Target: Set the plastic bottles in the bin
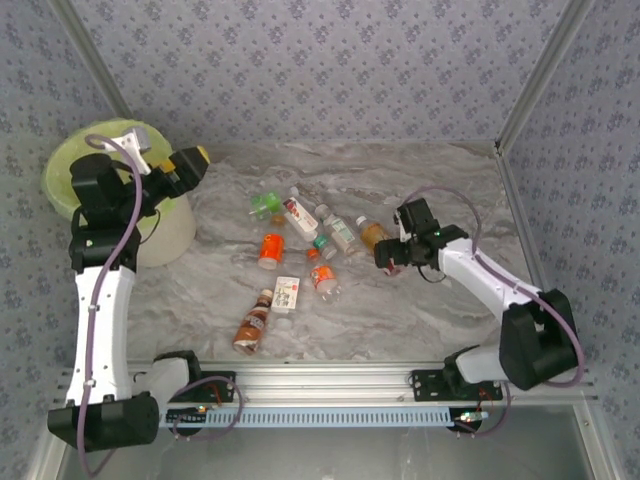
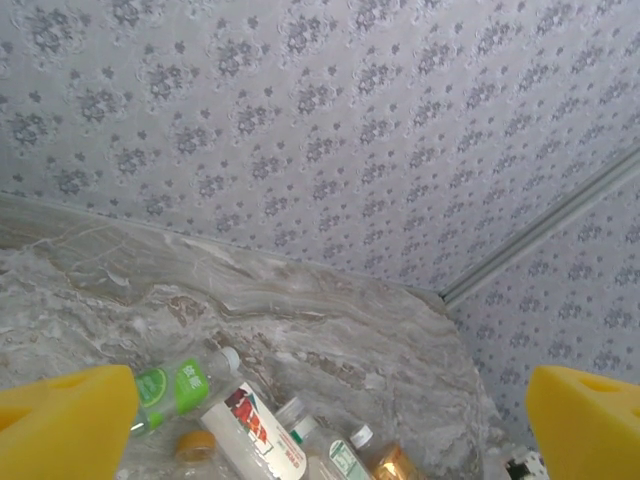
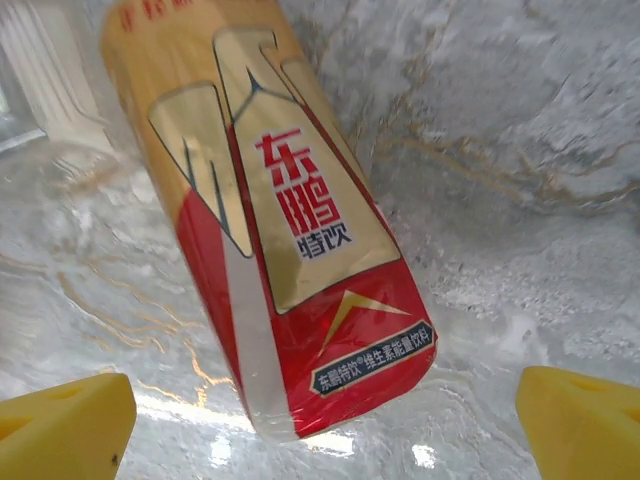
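Since the red-and-gold labelled bottle lies slanted to my spread fingers, I will turn my right gripper in line and lower it over the label's middle.
Several plastic bottles lie scattered mid-table, among them a green-labelled one, an orange one and a brown one. The bin, white with a yellow-green liner, stands at the far left. My left gripper hangs open and holds nothing beside the bin's right rim. Through its wrist camera its yellow fingertips frame the green-labelled bottle and a white-labelled one from afar. My right gripper is open just above a red-and-gold labelled bottle. That bottle lies on the marble ahead of the spread fingertips, untouched.
Patterned walls enclose the marble table at the back and on both sides. A metal corner post rises at the back right. An aluminium rail with both arm bases runs along the near edge.
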Robot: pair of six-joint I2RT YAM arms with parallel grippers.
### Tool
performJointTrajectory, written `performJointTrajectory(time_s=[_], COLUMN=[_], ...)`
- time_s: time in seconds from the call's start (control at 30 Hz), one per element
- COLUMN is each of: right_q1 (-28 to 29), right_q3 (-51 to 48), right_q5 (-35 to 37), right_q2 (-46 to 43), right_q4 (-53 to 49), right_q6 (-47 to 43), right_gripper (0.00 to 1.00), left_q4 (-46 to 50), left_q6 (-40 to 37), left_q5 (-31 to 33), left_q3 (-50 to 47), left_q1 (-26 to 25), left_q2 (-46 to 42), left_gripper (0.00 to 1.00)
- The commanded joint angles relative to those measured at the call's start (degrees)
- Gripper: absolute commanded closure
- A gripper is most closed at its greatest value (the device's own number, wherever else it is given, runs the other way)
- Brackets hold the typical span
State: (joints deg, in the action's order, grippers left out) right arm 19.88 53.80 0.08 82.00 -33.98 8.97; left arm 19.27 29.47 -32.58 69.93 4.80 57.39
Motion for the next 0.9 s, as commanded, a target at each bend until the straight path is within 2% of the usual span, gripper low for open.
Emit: performJointTrajectory(time_s=[0.0,0.23,0.4,0.43,0.53,0.87], right_q1=[-1.4,-1.6,-1.7,-1.7,-1.4,-1.2], right_q3=[4.0,9.3,11.2,11.5,11.3,6.4], right_q5=[-4.3,-9.0,-7.2,-7.5,-7.1,-2.5], right_q2=[4.4,13.3,18.3,18.9,19.7,12.5], right_q4=[-5.1,-9.0,-10.0,-10.1,-8.7,-3.9], right_q6=[-6.8,-12.3,-13.2,-13.3,-13.1,-11.2], right_gripper=[0.0,0.0,0.04,0.06,0.22,0.42], left_q4=[-3.6,-3.5,-4.4,-4.7,-5.3,-4.5], left_q6=[-1.8,-2.2,-2.0,-1.8,-1.1,0.3], left_q5=[-1.8,-1.7,-1.2,-1.1,-1.1,0.4], left_q3=[-1.8,-4.3,-5.2,-5.4,-5.6,-5.4], left_q1=[-0.2,-0.2,-0.1,-0.2,-0.2,-1.2], left_q2=[-3.2,-5.1,-5.2,-5.2,-5.1,-5.0], left_gripper=[0.01,0.01,0.01,0.0,0.01,0.01])
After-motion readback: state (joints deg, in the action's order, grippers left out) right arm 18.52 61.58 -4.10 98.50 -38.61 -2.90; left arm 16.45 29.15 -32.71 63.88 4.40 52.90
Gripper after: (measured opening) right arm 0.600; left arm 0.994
